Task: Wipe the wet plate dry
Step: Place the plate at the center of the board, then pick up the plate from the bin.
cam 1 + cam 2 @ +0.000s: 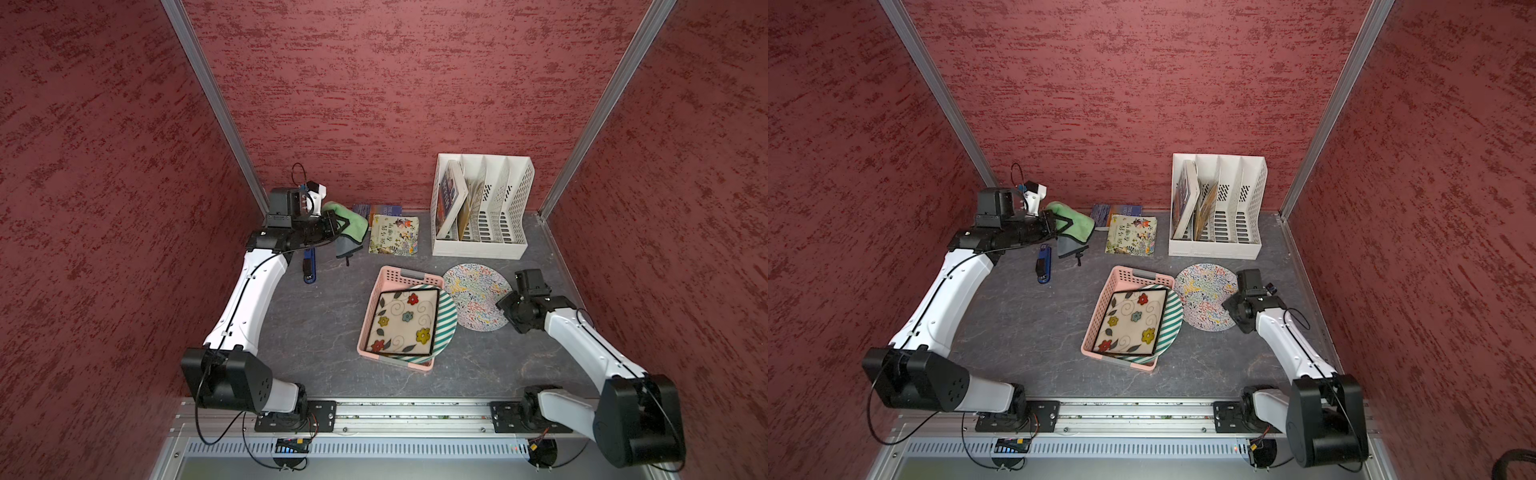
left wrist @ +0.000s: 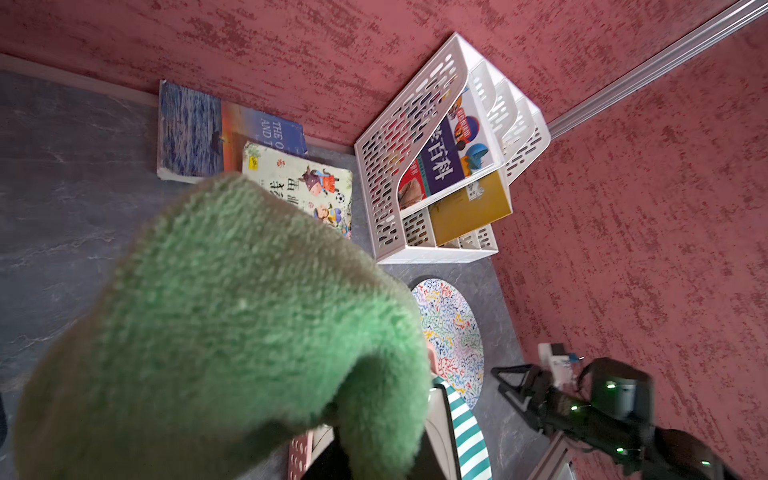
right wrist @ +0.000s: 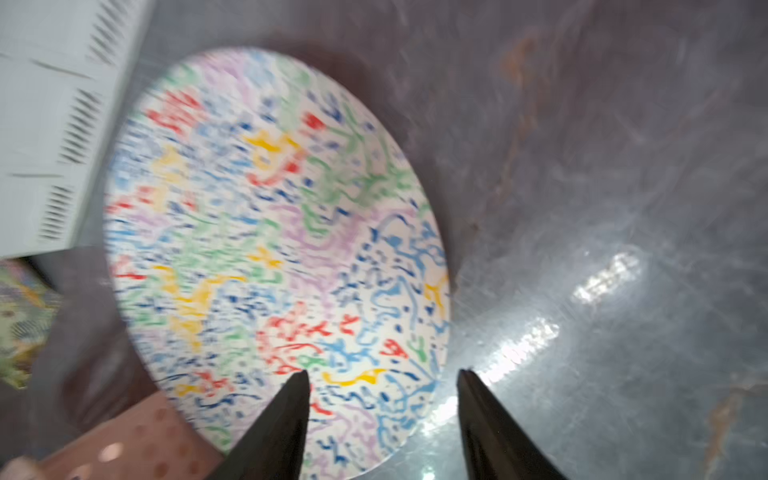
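Observation:
The square flowered plate's nearest edge (image 1: 437,313) lies uncovered across the round plate, so my right gripper will next cross over the round plate and close on that edge.
The round plate (image 1: 473,295) (image 1: 1202,297) with coloured squiggles lies flat on the dark table, to the right of the pink basket. My right gripper (image 3: 384,374) is open, and its two fingers straddle the plate's near-right rim. One fingertip (image 3: 299,386) is over the plate; the other is over the table. In both top views the right gripper (image 1: 505,305) (image 1: 1230,306) stands at that rim. My left gripper (image 1: 337,226) (image 1: 1058,224) is at the back left, raised and shut on a green cloth (image 1: 351,220) (image 1: 1077,224) (image 2: 228,311). The cloth drapes over its jaws and hides them.
The pink basket (image 1: 409,275) holds a square flowered plate (image 1: 405,322) lying on a green-striped plate (image 1: 448,320). A white file holder (image 1: 482,245) with books stands at the back right. Two books (image 1: 395,235) lie by the back wall. A blue stapler (image 1: 309,266) lies near the left arm.

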`<action>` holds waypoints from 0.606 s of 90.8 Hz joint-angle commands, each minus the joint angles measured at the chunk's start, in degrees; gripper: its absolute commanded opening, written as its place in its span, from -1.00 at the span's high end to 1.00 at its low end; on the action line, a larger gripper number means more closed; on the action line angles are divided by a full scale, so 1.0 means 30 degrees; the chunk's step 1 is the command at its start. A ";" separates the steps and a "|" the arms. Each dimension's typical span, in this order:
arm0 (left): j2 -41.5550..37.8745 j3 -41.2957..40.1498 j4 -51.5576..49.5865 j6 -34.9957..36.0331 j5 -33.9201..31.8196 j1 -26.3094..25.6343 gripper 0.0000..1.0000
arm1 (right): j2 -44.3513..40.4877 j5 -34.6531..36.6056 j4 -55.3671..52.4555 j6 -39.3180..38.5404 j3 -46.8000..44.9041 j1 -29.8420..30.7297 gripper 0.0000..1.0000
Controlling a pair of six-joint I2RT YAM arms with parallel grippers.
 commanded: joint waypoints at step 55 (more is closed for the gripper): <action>0.1924 -0.4603 -0.0400 0.1296 -0.2098 -0.2120 1.00 | 0.3026 -0.0943 -0.3279 0.2368 0.6260 1.2931 0.03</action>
